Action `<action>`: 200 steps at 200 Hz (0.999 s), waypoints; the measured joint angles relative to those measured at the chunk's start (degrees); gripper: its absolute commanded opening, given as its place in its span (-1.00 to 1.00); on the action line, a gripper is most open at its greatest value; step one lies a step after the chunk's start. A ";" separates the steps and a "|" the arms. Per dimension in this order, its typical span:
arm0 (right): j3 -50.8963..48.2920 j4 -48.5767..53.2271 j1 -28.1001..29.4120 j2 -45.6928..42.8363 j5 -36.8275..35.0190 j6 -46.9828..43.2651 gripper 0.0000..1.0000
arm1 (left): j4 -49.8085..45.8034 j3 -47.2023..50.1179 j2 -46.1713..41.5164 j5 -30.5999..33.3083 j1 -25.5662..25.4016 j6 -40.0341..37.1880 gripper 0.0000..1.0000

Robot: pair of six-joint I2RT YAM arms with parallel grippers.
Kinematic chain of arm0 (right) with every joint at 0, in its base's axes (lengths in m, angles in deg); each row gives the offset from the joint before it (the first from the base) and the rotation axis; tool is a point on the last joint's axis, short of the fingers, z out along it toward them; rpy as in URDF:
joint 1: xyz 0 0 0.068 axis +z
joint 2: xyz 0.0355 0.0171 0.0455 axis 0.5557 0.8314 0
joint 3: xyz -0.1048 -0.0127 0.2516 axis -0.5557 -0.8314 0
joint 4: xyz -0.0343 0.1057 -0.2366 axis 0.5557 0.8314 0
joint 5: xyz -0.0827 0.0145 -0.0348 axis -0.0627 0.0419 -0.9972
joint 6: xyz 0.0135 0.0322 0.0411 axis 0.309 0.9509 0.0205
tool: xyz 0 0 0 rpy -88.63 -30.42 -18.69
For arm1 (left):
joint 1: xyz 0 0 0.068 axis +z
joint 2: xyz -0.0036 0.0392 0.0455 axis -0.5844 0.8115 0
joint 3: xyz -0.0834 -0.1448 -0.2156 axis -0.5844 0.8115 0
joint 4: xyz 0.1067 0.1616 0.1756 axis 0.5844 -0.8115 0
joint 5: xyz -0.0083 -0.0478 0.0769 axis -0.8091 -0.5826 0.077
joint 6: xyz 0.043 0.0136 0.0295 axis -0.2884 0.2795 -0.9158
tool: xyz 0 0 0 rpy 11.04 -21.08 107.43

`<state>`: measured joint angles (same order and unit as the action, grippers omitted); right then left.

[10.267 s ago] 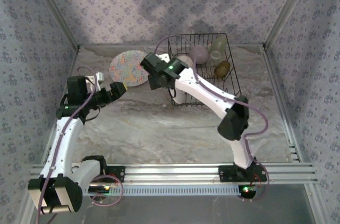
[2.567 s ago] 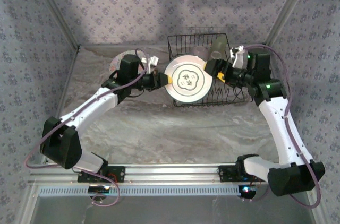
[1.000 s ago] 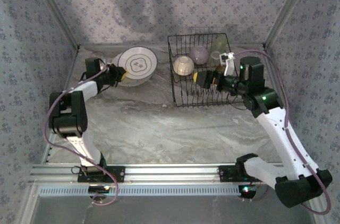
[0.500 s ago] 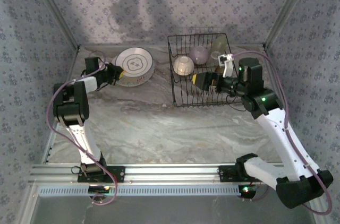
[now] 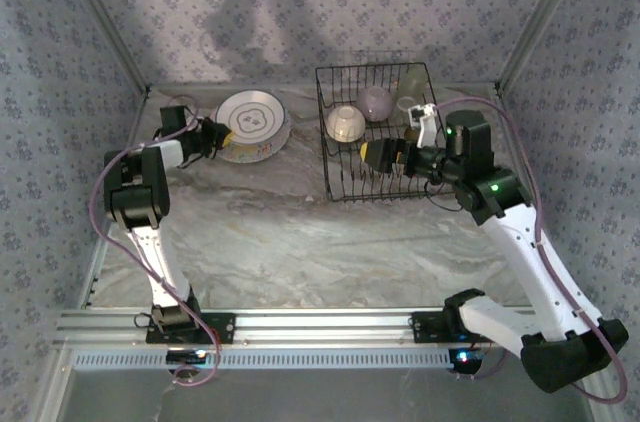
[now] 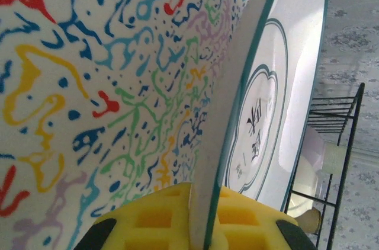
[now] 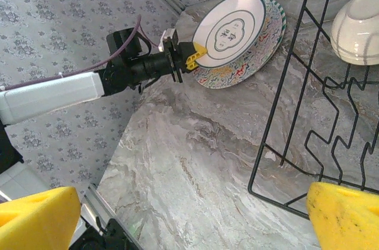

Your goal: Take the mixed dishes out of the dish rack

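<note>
I will next lower the white plate with my left gripper until it sits on the squiggle plate, then let go of the white plate's rim, because the white plate still hangs tilted just above the squiggle plate.
My left gripper is shut on the rim of the white plate with grey rings, its yellow pads clamped on the plate's edge. This plate is tilted just above the squiggle plate, which lies on the table and spreads across the left of the left wrist view. My right gripper hangs open and empty over the front of the black dish rack. In the rack sit a cream bowl, a pale lilac bowl and a see-through pale green cup.
Marble tabletop stretches bare in front of the rack and plates. Patterned walls enclose the back and both sides. The right wrist view looks past the rack's wire to both plates and the left gripper.
My left arm has swung the white plate to the far left and lowered it over the squiggle plate. My right gripper has risen higher over the rack, still open.
</note>
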<state>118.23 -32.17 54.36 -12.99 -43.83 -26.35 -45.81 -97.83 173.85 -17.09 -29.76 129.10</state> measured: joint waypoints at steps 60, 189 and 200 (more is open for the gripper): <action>0.00 0.35 0.83 0.00 -1.22 0.00 0.99 | -1.09 -1.40 1.84 0.85 0.02 -0.37 -1.00; 0.00 0.39 2.16 0.44 -2.58 0.00 0.99 | -2.14 -2.93 3.30 1.51 0.76 -0.83 -0.98; 0.00 0.39 2.21 0.44 -2.60 0.00 0.99 | -2.16 -2.95 3.32 1.53 0.76 -0.85 -0.94</action>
<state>118.23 -31.78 56.57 -12.55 -46.43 -26.35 -47.97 -100.78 177.17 -15.56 -28.99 128.25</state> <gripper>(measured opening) 0.995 0.070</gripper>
